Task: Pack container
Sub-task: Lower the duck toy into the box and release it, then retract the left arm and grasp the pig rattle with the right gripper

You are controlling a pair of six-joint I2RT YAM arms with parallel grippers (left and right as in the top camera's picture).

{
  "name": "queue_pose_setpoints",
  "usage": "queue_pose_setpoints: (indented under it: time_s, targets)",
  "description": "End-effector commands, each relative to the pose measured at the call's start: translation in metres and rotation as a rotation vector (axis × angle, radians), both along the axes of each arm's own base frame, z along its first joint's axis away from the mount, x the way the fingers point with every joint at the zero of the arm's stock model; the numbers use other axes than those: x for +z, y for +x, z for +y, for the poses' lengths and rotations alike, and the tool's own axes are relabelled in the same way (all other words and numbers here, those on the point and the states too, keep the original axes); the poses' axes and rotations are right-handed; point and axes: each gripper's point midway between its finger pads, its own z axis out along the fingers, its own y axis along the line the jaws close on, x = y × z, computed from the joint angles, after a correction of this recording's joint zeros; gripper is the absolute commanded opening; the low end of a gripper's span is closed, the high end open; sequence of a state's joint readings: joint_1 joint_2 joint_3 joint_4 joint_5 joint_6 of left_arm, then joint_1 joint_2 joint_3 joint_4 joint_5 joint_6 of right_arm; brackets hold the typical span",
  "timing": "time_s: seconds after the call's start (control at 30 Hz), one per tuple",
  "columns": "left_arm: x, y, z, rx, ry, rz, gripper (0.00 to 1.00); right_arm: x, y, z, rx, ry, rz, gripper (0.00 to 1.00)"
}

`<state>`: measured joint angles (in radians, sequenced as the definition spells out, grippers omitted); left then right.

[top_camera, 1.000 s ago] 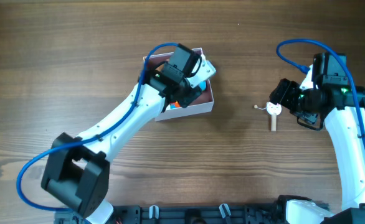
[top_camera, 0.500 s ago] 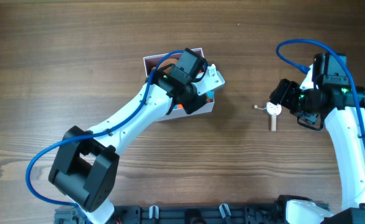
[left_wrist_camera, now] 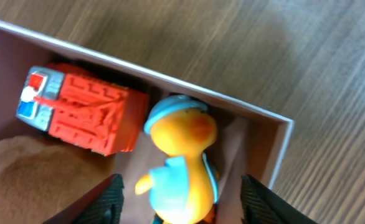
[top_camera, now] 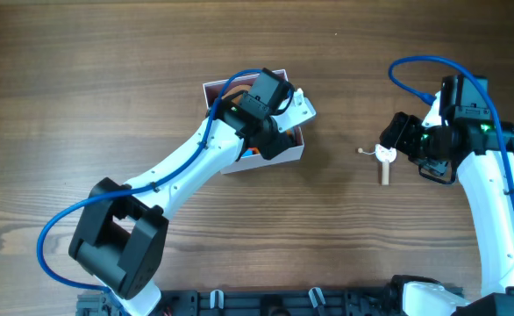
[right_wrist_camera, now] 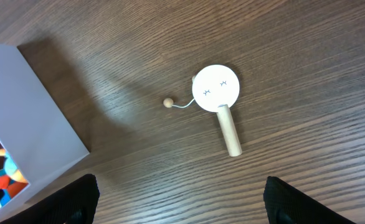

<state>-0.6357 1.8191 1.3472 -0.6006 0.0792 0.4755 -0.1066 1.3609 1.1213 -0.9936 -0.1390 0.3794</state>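
My right gripper moves down toward the table next, bringing its open fingers around the wooden handle point(top_camera: 385, 173).
The container point(top_camera: 274, 159), a white-walled box with a pink inside, stands at the middle of the table. My left gripper point(top_camera: 276, 133) hangs over its right part. In the left wrist view that gripper point(left_wrist_camera: 185, 205) is open, and a yellow duck with a blue cap point(left_wrist_camera: 182, 155) lies between the jaws, apart from both pads. A red block toy point(left_wrist_camera: 89, 115) lies beside the duck along the container's wall point(left_wrist_camera: 170, 81). My right gripper point(top_camera: 399, 136) point(right_wrist_camera: 182, 205) is open and empty, just above a small white rattle drum with a wooden handle point(right_wrist_camera: 217, 93) point(top_camera: 384, 160).
Something soft and brown point(left_wrist_camera: 27, 180) fills the container's far-left part. The container's white outer wall point(right_wrist_camera: 27, 112) shows at the left of the right wrist view. The drum's bead on a string point(right_wrist_camera: 168, 102) lies on the wooden table.
My left gripper has opened and let go of the duck, which now rests in the container. The left arm shifted slightly right early on. The right arm has not moved.
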Motion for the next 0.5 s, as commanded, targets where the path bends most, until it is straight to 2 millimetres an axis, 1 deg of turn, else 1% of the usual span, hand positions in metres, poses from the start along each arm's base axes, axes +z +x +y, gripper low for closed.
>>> queue_pose_setpoints:
  time_s: [0.0,0.07,0.1,0.13,0.17,0.2,0.23,0.27,0.3,0.33,0.4,0.43,0.47]
  targets:
    - [0.059,0.026,0.001,0.175,-0.109,-0.097,0.64,0.004,0.003,0.001,0.056,-0.01,-0.032,0.85]
    - [0.09,0.031,0.006,0.231,-0.177,-0.133,0.64,0.005,0.004,0.001,0.09,-0.023,-0.04,0.86]
    - [0.113,0.035,0.016,0.295,-0.224,-0.161,0.64,0.005,0.004,0.001,0.116,-0.033,-0.042,0.88]
    - [0.132,0.041,0.035,0.407,-0.261,-0.19,0.64,0.005,0.003,0.001,0.126,-0.036,-0.04,0.89]
    - [0.144,0.045,0.055,0.513,-0.282,-0.207,0.65,0.004,0.003,0.0,0.126,-0.038,-0.039,0.9]
    - [0.152,0.048,0.081,0.637,-0.297,-0.211,0.68,0.004,0.002,-0.001,0.122,-0.047,-0.035,0.9]
    - [0.155,0.05,0.106,0.751,-0.307,-0.199,0.7,0.003,0.001,-0.005,0.097,-0.057,-0.025,0.9]
    - [0.153,0.05,0.132,0.856,-0.317,-0.169,0.7,0.002,-0.001,-0.011,0.055,-0.08,-0.01,0.91]
    - [0.146,0.048,0.166,0.994,-0.313,-0.124,0.71,0.0,-0.003,-0.015,0.02,-0.095,0.004,0.92]
    - [0.138,0.046,0.195,1.1,-0.302,-0.088,0.75,-0.002,-0.004,-0.017,-0.001,-0.099,0.017,0.91]
    - [0.128,0.043,0.227,1.197,-0.272,-0.05,0.8,-0.008,-0.004,-0.017,-0.001,-0.097,0.041,0.91]
    - [0.124,0.042,0.24,1.232,-0.257,-0.039,0.86,-0.012,-0.004,-0.017,0.0,-0.095,0.055,0.92]
    - [0.121,0.04,0.257,1.276,-0.243,-0.03,1.0,-0.019,-0.004,-0.018,0.004,-0.095,0.082,0.92]
